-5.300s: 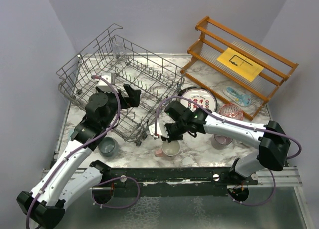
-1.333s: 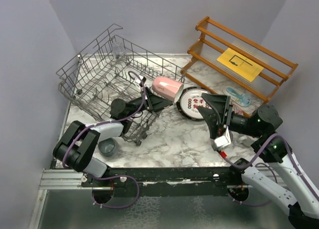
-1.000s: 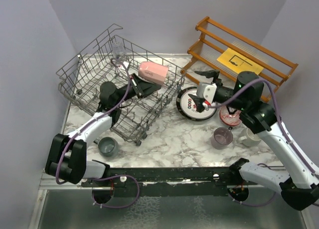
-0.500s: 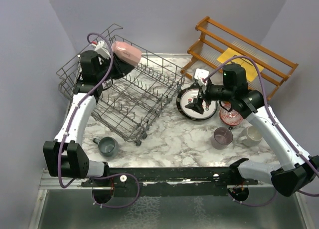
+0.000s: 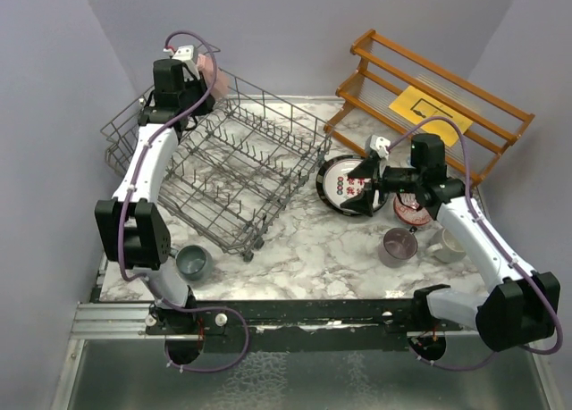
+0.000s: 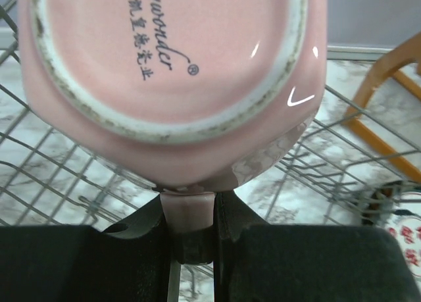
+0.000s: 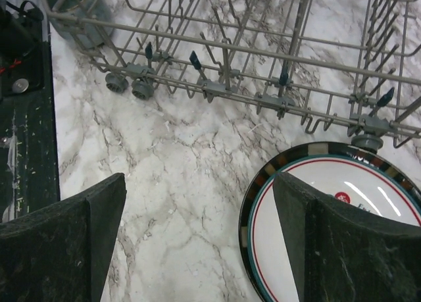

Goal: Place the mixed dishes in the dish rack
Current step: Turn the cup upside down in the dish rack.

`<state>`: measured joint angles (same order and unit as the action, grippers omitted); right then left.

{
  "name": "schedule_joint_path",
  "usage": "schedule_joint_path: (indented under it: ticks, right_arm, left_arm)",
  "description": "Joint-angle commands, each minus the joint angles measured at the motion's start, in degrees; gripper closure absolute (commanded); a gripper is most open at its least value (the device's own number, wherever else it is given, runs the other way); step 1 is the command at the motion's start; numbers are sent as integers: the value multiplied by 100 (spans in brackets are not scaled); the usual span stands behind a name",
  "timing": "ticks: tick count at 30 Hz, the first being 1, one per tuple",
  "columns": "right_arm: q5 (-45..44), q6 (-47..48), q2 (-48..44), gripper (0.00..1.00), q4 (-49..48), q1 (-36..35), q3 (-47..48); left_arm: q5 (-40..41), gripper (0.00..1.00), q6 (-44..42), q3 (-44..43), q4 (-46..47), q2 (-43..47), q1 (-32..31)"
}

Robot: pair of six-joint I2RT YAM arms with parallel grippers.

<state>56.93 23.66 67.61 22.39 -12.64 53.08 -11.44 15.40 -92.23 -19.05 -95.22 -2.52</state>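
The pink mug (image 5: 208, 69) still hangs above the wires, so it goes down into the dish rack's far corner next, and my left gripper releases it.
My left gripper (image 5: 193, 78) is shut on the handle of the pink mug (image 5: 208, 69), held over the far left corner of the dish rack (image 5: 241, 160). In the left wrist view the mug's (image 6: 171, 65) base fills the frame, with its handle pinched in my left gripper (image 6: 191, 206). My right gripper (image 5: 362, 192) stands open just above the black-rimmed plate (image 5: 341, 185), beside the rack's right end. The right wrist view shows the right gripper (image 7: 210, 243) with one finger over the plate (image 7: 329, 174) and the other over bare marble.
A grey-teal mug (image 5: 192, 263) sits at the rack's near corner. The red patterned bowl (image 5: 413, 211), a mauve mug (image 5: 396, 246) and a cream mug (image 5: 449, 243) lie under the right arm. The wooden shelf (image 5: 447, 88) with a yellow sheet (image 5: 431, 113) stands far right.
My left arm carried the pink mug from over the rack's middle to its far left corner. My right gripper rose near the plate and opened wider.
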Motion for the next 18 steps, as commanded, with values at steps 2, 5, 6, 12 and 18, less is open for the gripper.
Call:
schedule_joint_path:
  ticks: [2,5,6,12,18]
  right_arm:
    - [399,143,-243,7,-545,25,-168]
    - [269,315,-276,7,-519,25,-198]
    - [245,390,-265,7,-458,25,-170]
    - [138,550,-217,7,-352,25,-141]
    - [148,591,-154,7,-319,34,-139]
  left_arm:
    - [545,100,-1050,-806,276,-634,19]
    - [557,100,-1490,-1100,221,-997,61]
    - [550,100,-1529,-1190,201,-1105,92]
    - [73,100,-1690,-1526,177,-1607,387]
    - [-107,100,-1732,-1726,160,-2022,644]
